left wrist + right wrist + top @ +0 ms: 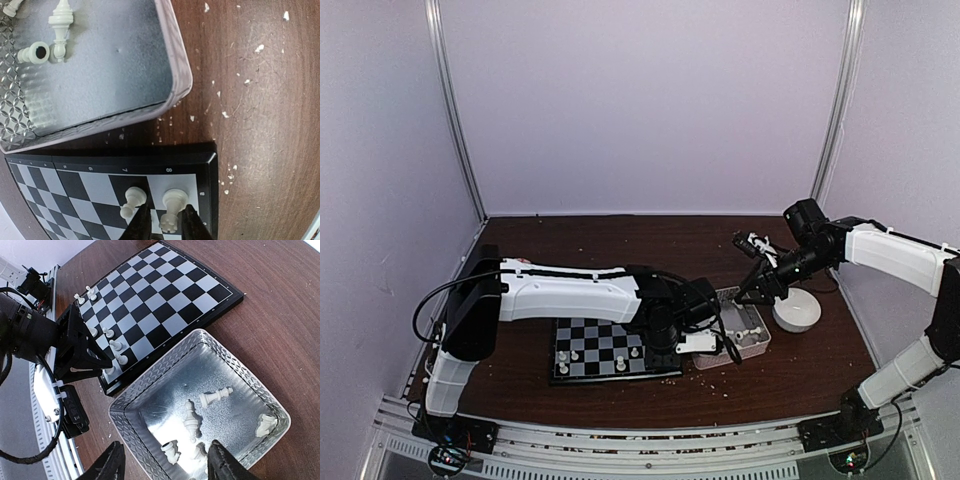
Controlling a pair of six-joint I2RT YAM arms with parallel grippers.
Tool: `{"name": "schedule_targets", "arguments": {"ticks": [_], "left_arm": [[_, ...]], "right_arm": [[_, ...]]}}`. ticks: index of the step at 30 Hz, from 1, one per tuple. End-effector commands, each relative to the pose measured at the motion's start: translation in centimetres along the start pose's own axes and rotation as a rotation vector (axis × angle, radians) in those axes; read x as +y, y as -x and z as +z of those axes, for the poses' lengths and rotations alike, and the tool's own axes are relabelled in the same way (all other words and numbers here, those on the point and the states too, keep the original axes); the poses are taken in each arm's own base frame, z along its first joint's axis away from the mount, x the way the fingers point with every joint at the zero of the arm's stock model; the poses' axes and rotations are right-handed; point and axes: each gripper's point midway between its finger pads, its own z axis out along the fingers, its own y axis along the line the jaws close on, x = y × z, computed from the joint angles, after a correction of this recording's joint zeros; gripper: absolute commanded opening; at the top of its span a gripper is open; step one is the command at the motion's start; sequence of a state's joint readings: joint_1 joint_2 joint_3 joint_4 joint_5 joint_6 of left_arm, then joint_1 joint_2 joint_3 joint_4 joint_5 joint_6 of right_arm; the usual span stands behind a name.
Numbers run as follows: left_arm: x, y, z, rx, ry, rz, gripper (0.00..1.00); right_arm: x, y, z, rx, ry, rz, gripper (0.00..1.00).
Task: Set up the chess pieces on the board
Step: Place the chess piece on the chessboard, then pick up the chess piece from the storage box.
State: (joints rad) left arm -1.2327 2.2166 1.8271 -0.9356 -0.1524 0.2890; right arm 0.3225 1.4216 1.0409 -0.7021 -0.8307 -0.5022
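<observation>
The long white piece lies below in the tray [125,407] with its length pointing at my fingers, so next I will lower my right gripper to its nearest slim end.
The board [605,345] lies at the near middle and holds several white chess pieces [569,356]. My left gripper [167,227] is open over the board's corner. Its fingers [142,225] stand either side of an upright white rook [174,206] with small gaps. A white pawn [132,200] stands one square beside the rook. My right gripper [167,467] is open wide and empty above the clear tray [125,407]. Several white pieces [216,397] lie on their sides in that tray. The board [165,295] also shows in the right wrist view.
The tray [758,345] sits against the board's right edge, and its rim [175,65] is close to my left gripper. A white bowl [797,310] stands right of the tray. Pale crumbs [259,48] are scattered on the brown table.
</observation>
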Motion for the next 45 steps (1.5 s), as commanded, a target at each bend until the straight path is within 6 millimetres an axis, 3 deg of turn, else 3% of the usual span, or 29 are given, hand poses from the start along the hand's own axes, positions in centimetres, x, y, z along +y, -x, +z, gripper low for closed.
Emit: {"name": "schedule_targets", "arguments": {"ticks": [1, 5, 10, 13, 16, 21, 28, 38, 45], "left_arm": [[1.0, 1.3, -2.8, -0.072, 0.056, -0.018, 0.23], [1.7, 1.3, -6.3, -0.129, 0.089, -0.025, 0.25], [2.9, 1.6, -13.3, -0.286, 0.137, -0.041, 0.26], [4.7, 2.2, -16.6, -0.413, 0.162, -0.113, 0.26], [7.4, 2.1, -18.3, -0.536, 0.170, -0.234, 0.27], [11.8, 1.4, -19.9, -0.732, 0.182, -0.470, 0.28], [14.2, -0.1, -20.0, -0.896, 0.155, -0.691, 0.36], [13.5, -0.4, -18.9, -0.935, 0.070, -0.741, 0.37], [13.3, -0.4, -18.7, -0.945, 0.055, -0.749, 0.37]], "right_arm": [[0.0, 0.8, -0.4, -0.017, 0.007, -0.014, 0.56], [0.2, 1.0, -0.8, -0.013, 0.001, -0.015, 0.56], [-0.9, 0.4, -1.1, 0.030, -0.071, 0.002, 0.54], [-2.2, -0.6, -0.8, 0.097, -0.136, 0.014, 0.51], [-2.2, -1.7, 0.2, 0.172, -0.138, 0.005, 0.48], [-1.8, -4.4, 2.8, 0.323, -0.139, -0.043, 0.43], [-2.4, -7.4, 5.6, 0.475, -0.151, -0.082, 0.40], [-2.8, -9.0, 7.7, 0.563, -0.158, -0.098, 0.39], [-3.5, -8.7, 8.3, 0.565, -0.176, -0.086, 0.28]]}}
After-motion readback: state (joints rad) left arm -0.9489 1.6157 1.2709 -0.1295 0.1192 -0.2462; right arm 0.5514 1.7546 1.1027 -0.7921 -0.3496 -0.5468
